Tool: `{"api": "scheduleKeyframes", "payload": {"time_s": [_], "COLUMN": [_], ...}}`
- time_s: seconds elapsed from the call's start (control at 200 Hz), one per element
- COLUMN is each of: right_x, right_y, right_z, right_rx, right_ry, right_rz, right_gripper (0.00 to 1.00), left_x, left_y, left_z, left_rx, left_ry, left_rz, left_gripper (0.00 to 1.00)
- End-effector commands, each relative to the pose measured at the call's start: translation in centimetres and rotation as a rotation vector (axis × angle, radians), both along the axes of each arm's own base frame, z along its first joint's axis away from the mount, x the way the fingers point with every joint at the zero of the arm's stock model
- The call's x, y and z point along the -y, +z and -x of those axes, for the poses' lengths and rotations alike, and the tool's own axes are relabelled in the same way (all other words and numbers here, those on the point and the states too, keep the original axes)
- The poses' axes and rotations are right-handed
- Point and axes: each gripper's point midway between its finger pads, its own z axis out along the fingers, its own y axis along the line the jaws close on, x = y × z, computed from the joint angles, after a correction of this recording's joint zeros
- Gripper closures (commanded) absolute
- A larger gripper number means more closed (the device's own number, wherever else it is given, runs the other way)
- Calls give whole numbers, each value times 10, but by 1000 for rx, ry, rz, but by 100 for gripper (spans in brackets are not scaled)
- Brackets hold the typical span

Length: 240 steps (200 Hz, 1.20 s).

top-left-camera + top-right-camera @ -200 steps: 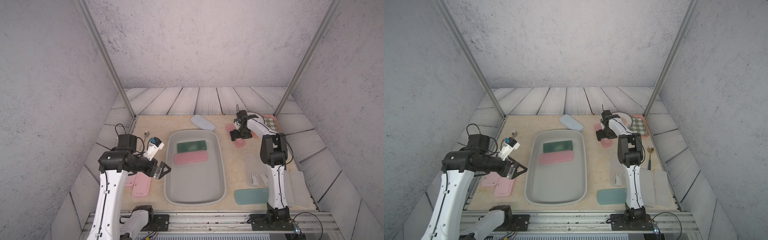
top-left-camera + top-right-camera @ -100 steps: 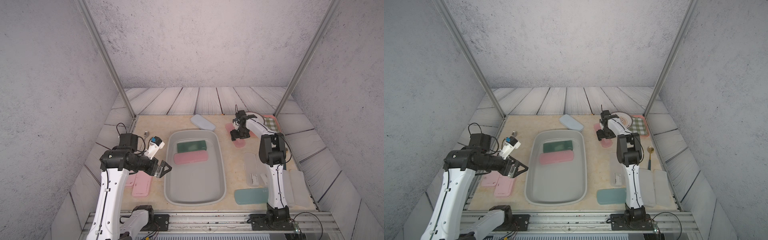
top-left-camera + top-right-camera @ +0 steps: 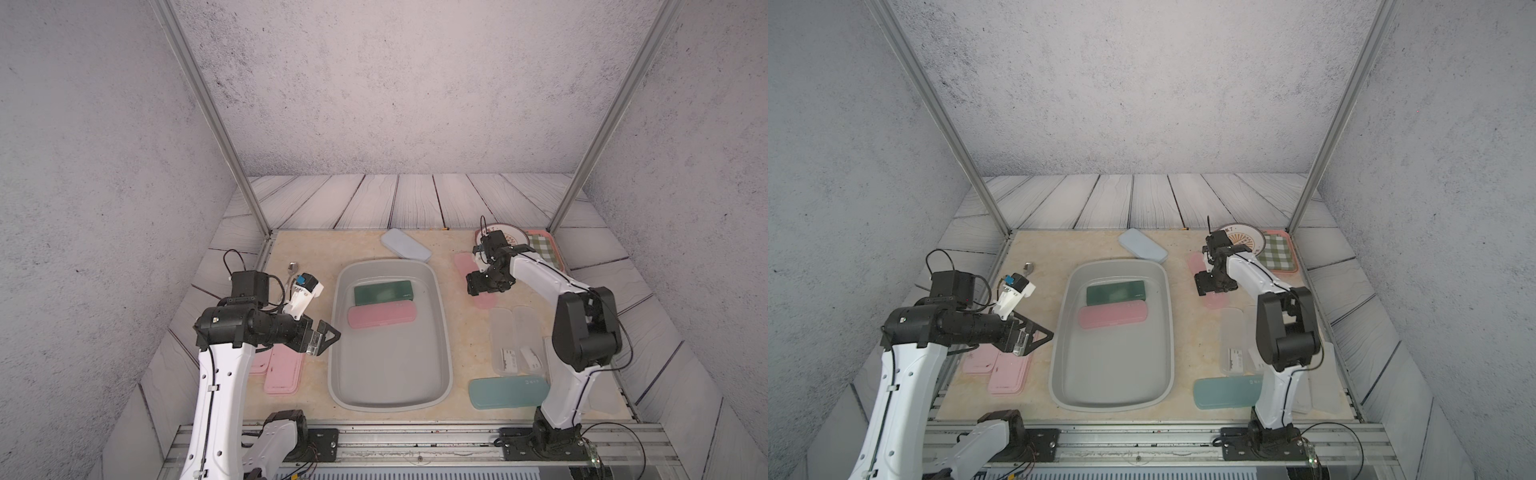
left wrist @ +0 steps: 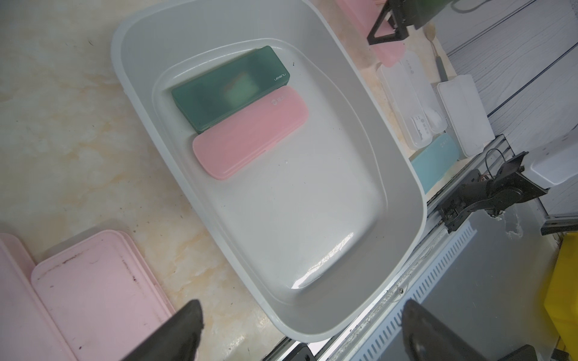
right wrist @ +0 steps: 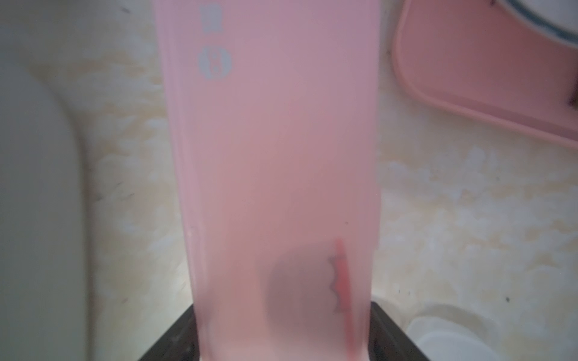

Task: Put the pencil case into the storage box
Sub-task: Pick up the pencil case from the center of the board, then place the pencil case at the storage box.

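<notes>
The right gripper will next bring the pencil case (image 3: 464, 264) over the box's rim, turn crosswise and lower it beside the pink case onto the box's bare bottom (image 3: 382, 339).
The storage box (image 3: 447, 332) (image 3: 1171, 332) (image 4: 344, 93) is a light-grey tub in the middle of the table. A dark green case (image 3: 384, 291) and a pink case (image 3: 381, 315) lie inside it. Right of the box, a translucent pink pencil case (image 3: 464, 264) (image 3: 1196, 262) (image 5: 272, 140) is held lengthways just above the table. My right gripper (image 3: 482, 286) (image 3: 1210, 286) (image 5: 281, 343) is shut on its middle, a black finger against each long side. My left gripper (image 3: 324, 340) (image 3: 1038, 338) (image 4: 301, 340) hangs open and empty above the box's left rim.
A teal case (image 3: 507, 392) lies at the front right, with clear cases (image 3: 515, 336) behind it. A pale blue case (image 3: 405, 245) lies behind the box. Pink trays (image 3: 284, 368) lie at the left. A salmon tray (image 3: 544, 249) with a plate stands at the back right.
The right gripper's jaws have closed in onto the sides of the pink pencil case. The left arm has hardly moved.
</notes>
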Motion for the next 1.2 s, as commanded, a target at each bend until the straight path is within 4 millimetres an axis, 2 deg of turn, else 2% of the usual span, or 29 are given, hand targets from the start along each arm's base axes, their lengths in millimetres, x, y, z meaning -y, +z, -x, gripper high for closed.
{"api": "scheduleKeyframes", "payload": {"time_s": [0.0, 0.11, 0.235, 0.365, 0.47, 0.631, 0.796, 0.971, 1.196], "right_x": [-31, -57, -108, -151, -179, -209, -226, -240, -257], "right_y": [62, 87, 101, 98, 80, 39, -7, -50, -67], "right_z": [34, 72, 104, 114, 122, 128, 122, 123, 128], "right_rx": [123, 172, 236, 242, 222, 179, 131, 112, 135], "right_ry": [82, 225, 431, 566, 694, 889, 1036, 1177, 1262], "right_rz": [-140, -165, -139, -112, -48, 59, 154, 264, 301], "right_gripper": [30, 30, 30, 30, 30, 29, 29, 28, 27], "left_x": [0, -1, -3, -25, -39, -44, -42, -38, -34], "left_y": [1, 3, 4, 11, 31, 52, 43, 35, 37], "left_z": [1, 2, 3, -4, 6, 26, 30, 32, 31], "left_rx": [6, 17, 23, 92, 144, 174, 154, 141, 148], "left_ry": [11, 16, 29, 153, 193, 192, 225, 239, 234], "left_rz": [17, 16, 7, -85, -175, -231, -184, -137, -100], "left_gripper": [0, 0, 0, 0, 0, 0, 0, 0, 0]}}
